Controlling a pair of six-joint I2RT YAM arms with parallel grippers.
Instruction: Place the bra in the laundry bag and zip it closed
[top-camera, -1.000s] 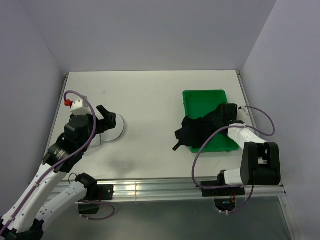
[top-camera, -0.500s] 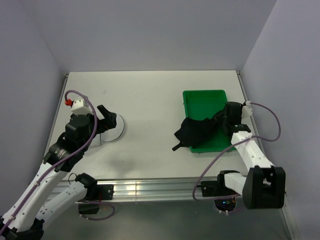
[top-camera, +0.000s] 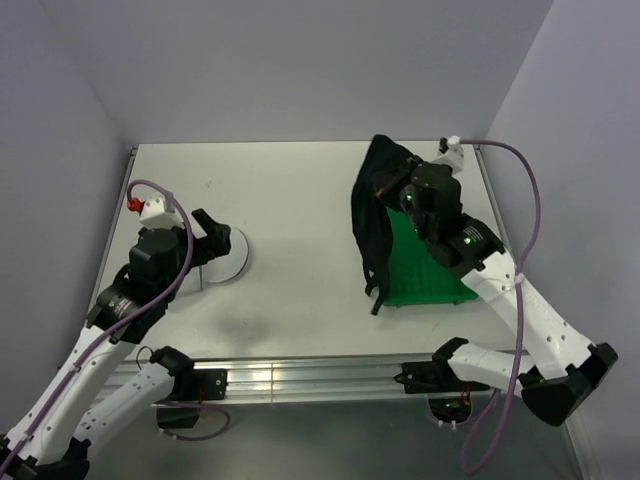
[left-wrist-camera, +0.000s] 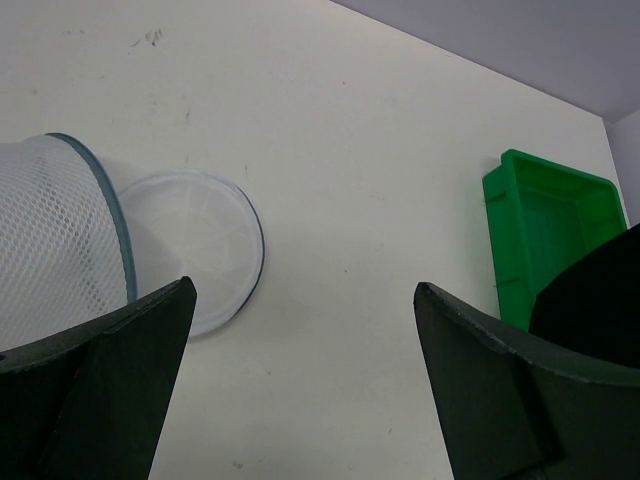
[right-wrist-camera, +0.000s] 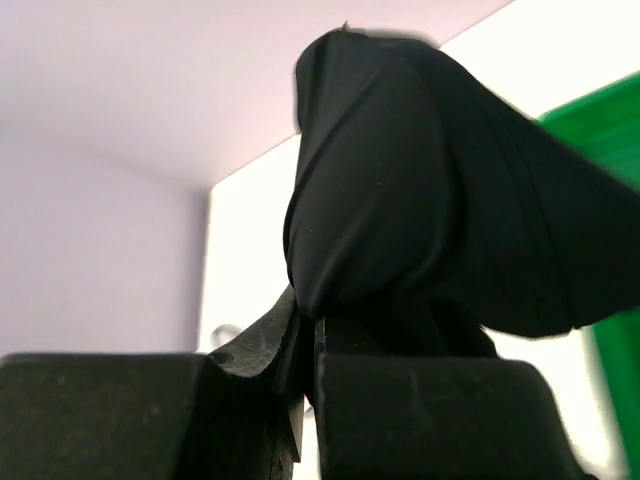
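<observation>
Clear tabletop lies below between lid and tray, so next my right gripper goes down to the left in the top view and releases the bra (top-camera: 372, 215).
The black bra (top-camera: 372, 215) hangs from my right gripper (top-camera: 397, 178), raised high above the left edge of the green tray (top-camera: 428, 272). Its thin straps dangle down to the table. In the right wrist view the gripper (right-wrist-camera: 315, 330) is shut on a bunch of the bra (right-wrist-camera: 400, 190). The laundry bag (left-wrist-camera: 50, 235), a white mesh cylinder, lies on its side at the left, with its round lid (left-wrist-camera: 195, 250) flat on the table. My left gripper (top-camera: 215, 233) is open and empty, right by the lid (top-camera: 230, 255); the wrist view shows its fingertips (left-wrist-camera: 305, 292) wide apart.
The green tray (left-wrist-camera: 548, 215) stands at the right of the table, and the bra's edge (left-wrist-camera: 595, 295) shows in front of it. Purple-grey walls close the table at the back and on both sides.
My right gripper has lifted the bra up out of the green tray and moved it back and left, so it now hangs free. The left arm has not moved.
</observation>
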